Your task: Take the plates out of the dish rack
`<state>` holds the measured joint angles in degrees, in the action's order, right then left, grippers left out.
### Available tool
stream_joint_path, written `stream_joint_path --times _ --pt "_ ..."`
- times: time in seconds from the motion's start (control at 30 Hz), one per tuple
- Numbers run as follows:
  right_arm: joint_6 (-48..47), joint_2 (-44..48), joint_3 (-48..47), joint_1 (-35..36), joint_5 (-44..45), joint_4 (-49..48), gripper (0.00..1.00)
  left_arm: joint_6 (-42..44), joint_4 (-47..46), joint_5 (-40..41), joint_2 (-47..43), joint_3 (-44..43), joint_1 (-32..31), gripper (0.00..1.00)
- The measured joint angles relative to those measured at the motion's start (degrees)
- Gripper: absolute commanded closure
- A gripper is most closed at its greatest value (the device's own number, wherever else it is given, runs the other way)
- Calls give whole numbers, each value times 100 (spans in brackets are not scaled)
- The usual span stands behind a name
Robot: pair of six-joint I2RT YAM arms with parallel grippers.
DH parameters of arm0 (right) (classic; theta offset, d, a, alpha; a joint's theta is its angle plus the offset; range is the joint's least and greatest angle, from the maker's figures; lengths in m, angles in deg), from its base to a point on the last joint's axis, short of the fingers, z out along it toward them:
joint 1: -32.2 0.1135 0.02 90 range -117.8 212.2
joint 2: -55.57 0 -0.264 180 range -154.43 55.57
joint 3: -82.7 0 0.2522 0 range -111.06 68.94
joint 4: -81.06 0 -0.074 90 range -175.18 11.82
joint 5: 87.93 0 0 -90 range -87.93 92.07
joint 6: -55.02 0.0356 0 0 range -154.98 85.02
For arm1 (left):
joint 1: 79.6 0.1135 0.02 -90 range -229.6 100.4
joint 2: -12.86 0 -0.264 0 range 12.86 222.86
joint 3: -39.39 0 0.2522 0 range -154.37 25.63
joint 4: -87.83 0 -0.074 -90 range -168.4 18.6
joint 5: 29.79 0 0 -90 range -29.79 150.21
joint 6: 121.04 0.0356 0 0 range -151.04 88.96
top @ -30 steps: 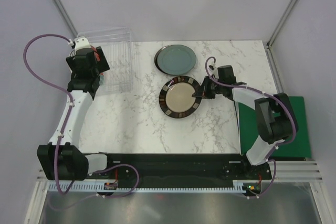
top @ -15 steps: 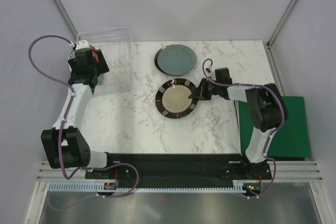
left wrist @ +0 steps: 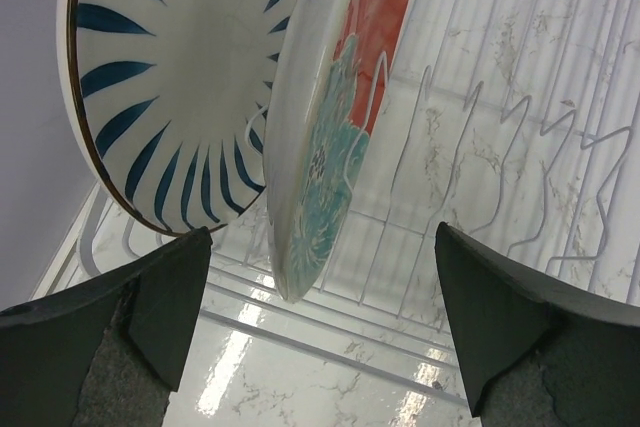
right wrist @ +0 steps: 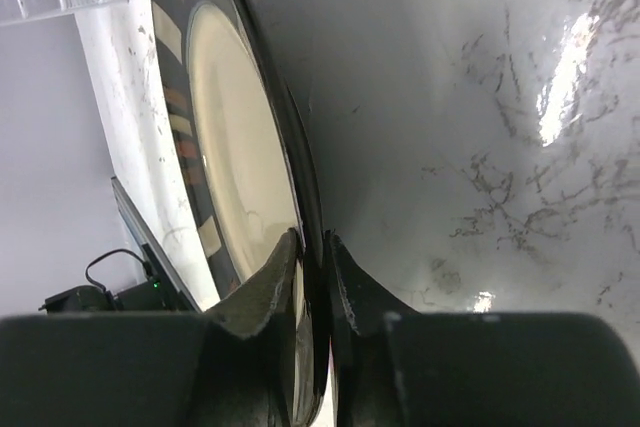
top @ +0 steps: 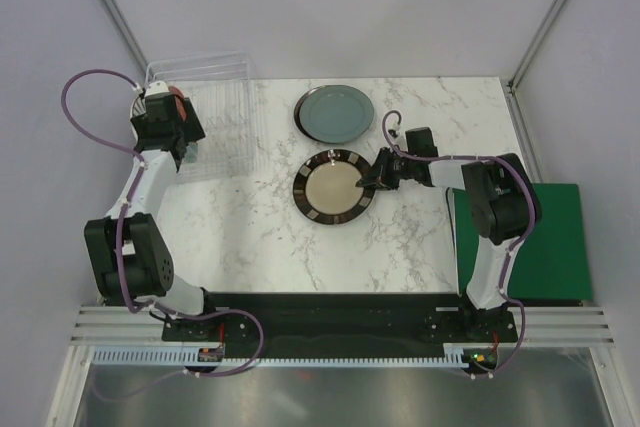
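Observation:
The left gripper moves a little down over the red plate's near edge next, then closes on both sides of the red plate.
The white wire dish rack (top: 225, 127) stands at the table's far left. In the left wrist view its prongs (left wrist: 500, 147) hold two upright plates: the white radial-striped plate (left wrist: 170, 77) and the red plate with teal flowers (left wrist: 330, 127). My left gripper (top: 165, 125) is open above the rack, its jaws wide on either side of the red plate's lower edge (left wrist: 322, 247), not touching it. My right gripper (top: 378, 175) is shut on the right rim of the black-rimmed cream plate (top: 335, 189), which is low over the table's middle (right wrist: 240, 147). The grey-teal plate (top: 334, 112) lies flat behind it.
A dark rim shows under the grey-teal plate's left edge. A flat green board (top: 555, 237) lies at the right, beside the right arm's base. Grey walls close in the back and both sides. Bare marble table (top: 260, 237) lies in front of the rack.
My right gripper has carried the black-rimmed cream plate a little to the left. My left arm has come down over the rack's left end.

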<state>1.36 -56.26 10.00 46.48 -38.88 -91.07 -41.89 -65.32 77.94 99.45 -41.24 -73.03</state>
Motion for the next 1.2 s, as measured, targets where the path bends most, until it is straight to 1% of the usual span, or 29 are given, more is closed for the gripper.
stream_joint_path --times 0.03,0.07,0.13,0.3,0.37,0.47,0.5,0.57,0.6,0.63,0.67,0.7,0.73,0.77,0.87,0.9,1.03,1.2 --pt "-11 -7 -39 2 37 68 62 0 -4 -7 44 -13 26 3" --pt "-28 -13 -72 4 98 122 61 0 -4 -15 92 -35 48 3" --pt "-179 -28 -144 33 411 374 53 0 -17 -31 195 -92 83 5" --pt "-398 -24 -404 39 726 844 50 0 -66 -138 308 -146 160 10" --pt "-485 -11 -496 42 881 1005 49 -2 -116 -142 372 -197 173 10" --pt "-623 76 -549 48 1165 1200 49 0 -214 -138 415 -201 173 14" --pt "-673 129 -551 48 1322 1283 49 0 -282 -138 426 -201 173 22" --pt "-798 247 -551 48 1657 1464 49 -2 -396 -138 461 -201 173 28" --pt "-855 308 -549 48 1836 1550 48 0 -468 -142 494 -201 173 37" --pt "-898 358 -549 46 1967 1620 48 -2 -501 -142 522 -201 173 41" --pt "-951 424 -538 44 2138 1714 48 0 -538 -142 562 -201 173 43" --pt "-999 507 -520 39 2271 1799 48 11 -584 -111 608 -201 173 57" --pt "-1038 603 -514 33 2402 1895 48 15 -616 -98 647 -201 177 66" --pt "-1075 704 -505 33 2503 1958 48 46 -629 -24 684 -201 192 70" --pt "-1147 1075 -498 22 2723 2124 47 138 -673 136 776 -201 267 90" --pt "-1163 1187 -498 22 2756 2146 47 162 -682 173 809 -203 286 98" --pt "-1217 1705 -501 20 2787 2221 48 573 -678 153 848 -254 260 98" --pt "-1241 2031 -586 20 2612 2321 46 590 -656 125 815 -260 247 98"
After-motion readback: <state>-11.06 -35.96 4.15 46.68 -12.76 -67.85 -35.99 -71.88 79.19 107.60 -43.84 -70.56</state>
